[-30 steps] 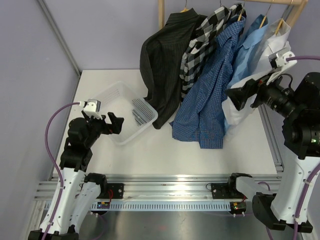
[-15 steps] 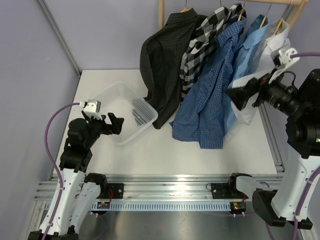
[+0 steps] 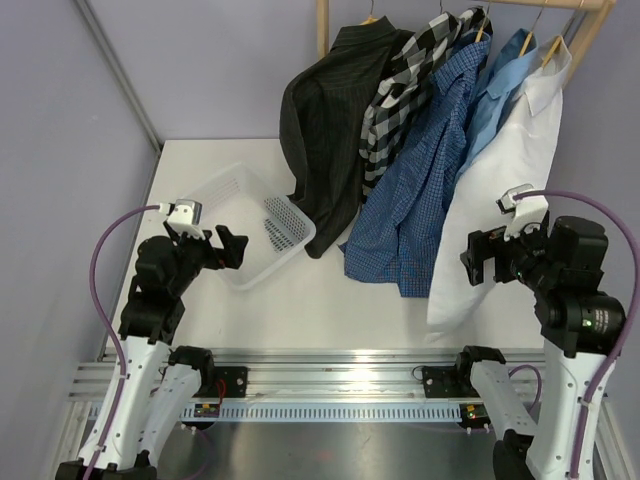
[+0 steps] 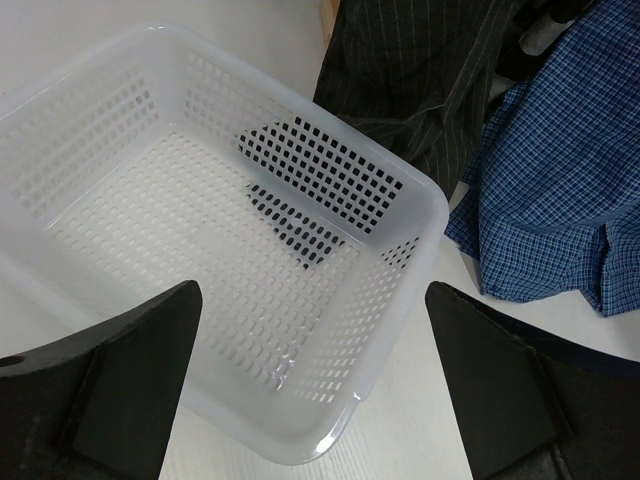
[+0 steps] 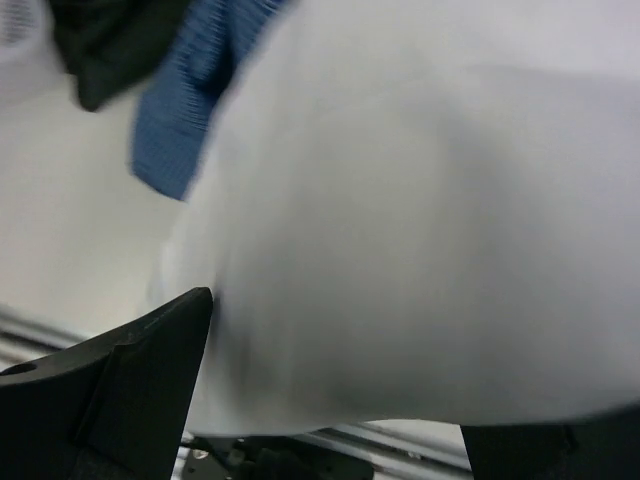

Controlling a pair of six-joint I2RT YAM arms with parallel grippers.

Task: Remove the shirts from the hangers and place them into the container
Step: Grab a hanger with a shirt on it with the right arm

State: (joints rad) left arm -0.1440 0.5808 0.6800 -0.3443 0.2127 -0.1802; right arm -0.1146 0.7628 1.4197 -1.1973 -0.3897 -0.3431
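My right gripper rises and moves outward to the white shirt's hanger at the collar (image 3: 551,51) next, since that hanger hangs above and outward of the gripper.
Five shirts hang on thin light-wood hangers (image 3: 553,50) at the back: black pinstriped (image 3: 320,130), black-and-white check (image 3: 405,85), dark blue check (image 3: 410,200), light blue (image 3: 495,90) and white (image 3: 500,190). The white shirt drapes down to the table's front right. My right gripper (image 3: 480,258) is open, low against that shirt's lower half. In the blurred right wrist view the white cloth (image 5: 420,200) fills the space above the right gripper (image 5: 340,400). The white perforated container (image 3: 225,190) holds nothing. My left gripper (image 3: 232,248) hovers open over its near corner (image 4: 440,210), with both fingers (image 4: 110,390) apart.
A thick wooden rail (image 3: 540,4) and post (image 3: 322,25) carry the hangers at the back. The blue check shirt's hem (image 4: 560,230) lies on the table right of the container. Metal frame rails (image 3: 340,365) run along the table's near edge.
My right arm has dropped from beside the white shirt's shoulder to its lower half. The white shirt now hangs longer and straighter. The left arm has not moved.
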